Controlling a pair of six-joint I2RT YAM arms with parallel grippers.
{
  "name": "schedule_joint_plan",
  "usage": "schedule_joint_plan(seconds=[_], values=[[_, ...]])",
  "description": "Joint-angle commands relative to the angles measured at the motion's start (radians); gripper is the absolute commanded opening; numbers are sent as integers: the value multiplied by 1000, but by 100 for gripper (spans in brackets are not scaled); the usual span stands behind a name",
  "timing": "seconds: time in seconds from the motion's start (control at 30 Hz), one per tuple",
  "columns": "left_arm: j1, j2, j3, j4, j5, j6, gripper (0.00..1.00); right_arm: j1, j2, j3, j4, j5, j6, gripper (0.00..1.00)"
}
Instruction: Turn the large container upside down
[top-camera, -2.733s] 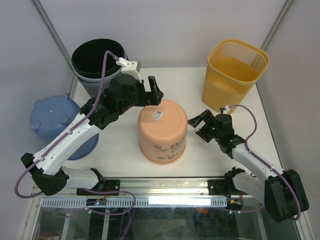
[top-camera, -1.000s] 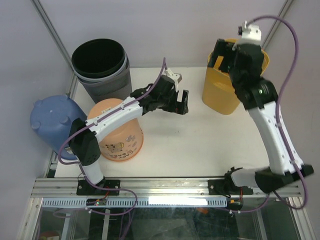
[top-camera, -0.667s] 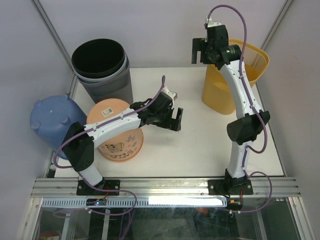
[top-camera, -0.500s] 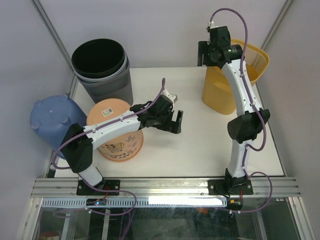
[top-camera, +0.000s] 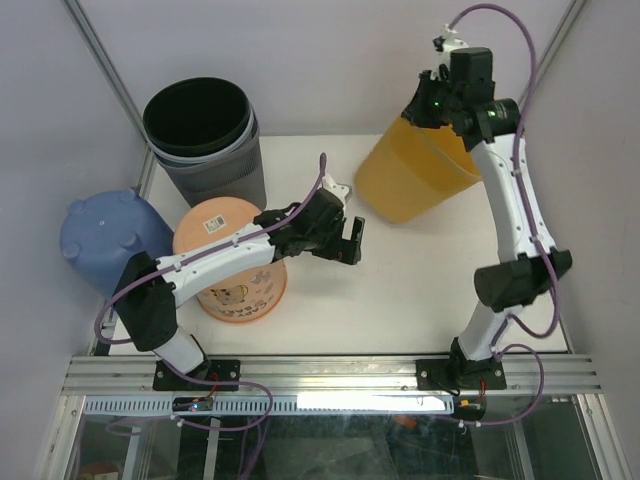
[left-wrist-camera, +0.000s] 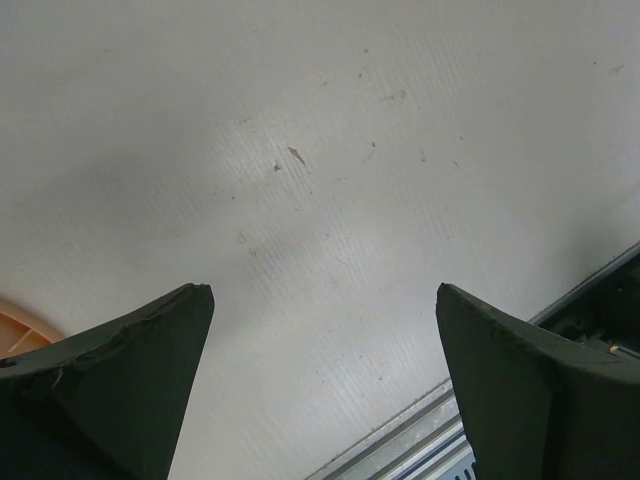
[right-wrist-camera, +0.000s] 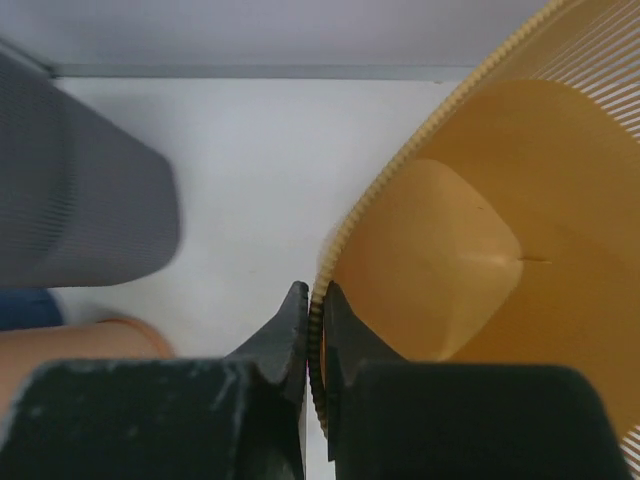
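The robot's right gripper will pull back while turning the container (top-camera: 410, 180), which is tilted with its rim raised, and lower the container's rim toward the bare tabletop to release it.
The large container (top-camera: 410, 180) is a yellow slatted basket at the back right of the table, tilted with its base swung left and its rim raised. My right gripper (top-camera: 432, 105) is shut on its rim; in the right wrist view the two fingers (right-wrist-camera: 314, 300) pinch the ribbed edge of the container (right-wrist-camera: 480, 250), one inside and one outside. My left gripper (top-camera: 350, 240) hangs open over the bare white table (left-wrist-camera: 330, 180) near the middle, with nothing between its fingers (left-wrist-camera: 325, 290).
An orange tub (top-camera: 232, 262) stands upside down at the front left under the left arm. A black and grey bin (top-camera: 200, 130) stands at the back left. A blue tub (top-camera: 105, 235) sits at the table's left edge. The metal rail (top-camera: 320, 375) runs along the front.
My right gripper has shut on the yellow container's rim and tipped it, its base swinging left. The left arm has come down and stays open.
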Motion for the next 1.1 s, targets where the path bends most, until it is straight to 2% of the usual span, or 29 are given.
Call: schedule_joint_plan(seconds=[0.0, 0.1, 0.13, 0.2, 0.37, 0.47, 0.57, 0.67, 0.87, 1.07], values=[[-3, -106, 17, 53, -50, 27, 99, -39, -316, -173, 428, -333, 288, 0], [-3, -159, 40, 58, -32, 40, 99, -127, -442, -418, 743, -486, 552, 0], [-3, -173, 47, 60, -25, 46, 99, -156, -475, -496, 891, -521, 645, 0], [-3, -227, 61, 62, -7, 58, 99, -204, -523, -653, 1076, -559, 813, 0], [-3, -295, 96, 55, 118, 93, 99, -302, -549, -1050, 1592, -633, 1238, 0], [-3, -332, 115, 52, 168, 95, 99, -323, -532, -1204, 1832, -627, 1429, 0], [-2, -357, 140, 34, 171, 106, 99, -326, -526, -1306, 1959, -612, 1519, 0], [18, -355, 179, -14, 150, 104, 99, -337, -540, -1379, 2013, -602, 1550, 0], [189, -357, 205, -60, 163, 6, 99, -360, -524, -1523, 2201, -590, 1672, 0], [227, -344, 229, -46, 129, 35, 99, -377, -443, -1679, 2446, -575, 1817, 0]])
